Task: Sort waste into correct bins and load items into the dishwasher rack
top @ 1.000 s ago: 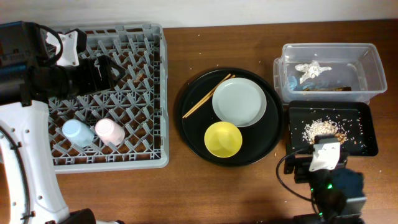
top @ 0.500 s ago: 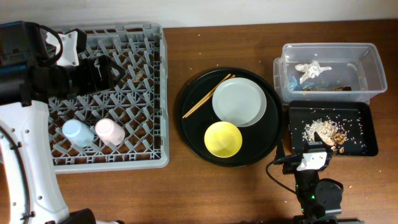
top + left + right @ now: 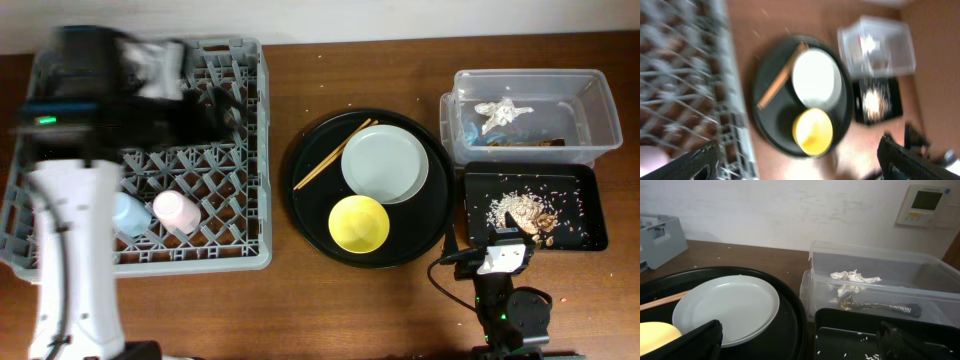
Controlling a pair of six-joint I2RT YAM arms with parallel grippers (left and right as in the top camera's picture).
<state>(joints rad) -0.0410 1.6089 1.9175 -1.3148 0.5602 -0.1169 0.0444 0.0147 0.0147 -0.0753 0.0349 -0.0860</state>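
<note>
My left gripper needs to go to the right in the overhead view and down onto the yellow bowl's rim (image 3: 333, 219), because this bowl is still outside the rack (image 3: 250, 150).
The grey dishwasher rack (image 3: 250, 150) holds a pink cup (image 3: 177, 210) and a blue cup (image 3: 125, 212). The plate (image 3: 384, 165), yellow bowl (image 3: 359, 223) and chopsticks (image 3: 330, 155) lie on the round black tray. Tissue (image 3: 503, 113) and the wrapper (image 3: 520, 142) lie in the clear tub (image 3: 590, 100). Food scraps (image 3: 520, 208) lie in the black tray (image 3: 590, 235). My left gripper (image 3: 215, 105) is blurred over the rack's far right part, open and empty (image 3: 800, 165). My right gripper (image 3: 805, 345) is open and empty, low at the black tray's near left corner.
The round black tray (image 3: 310, 215) sits mid-table between the rack and the bins. The right arm's body (image 3: 505, 300) is at the table's front edge. Crumbs lie scattered on the wood and in the rack. A wall stands behind the tub (image 3: 790, 210).
My left arm has swung a little right over the rack, from the middle of its far part toward its right side, and is blurred. The right arm went down and a little left at the black tray, then stayed still.
</note>
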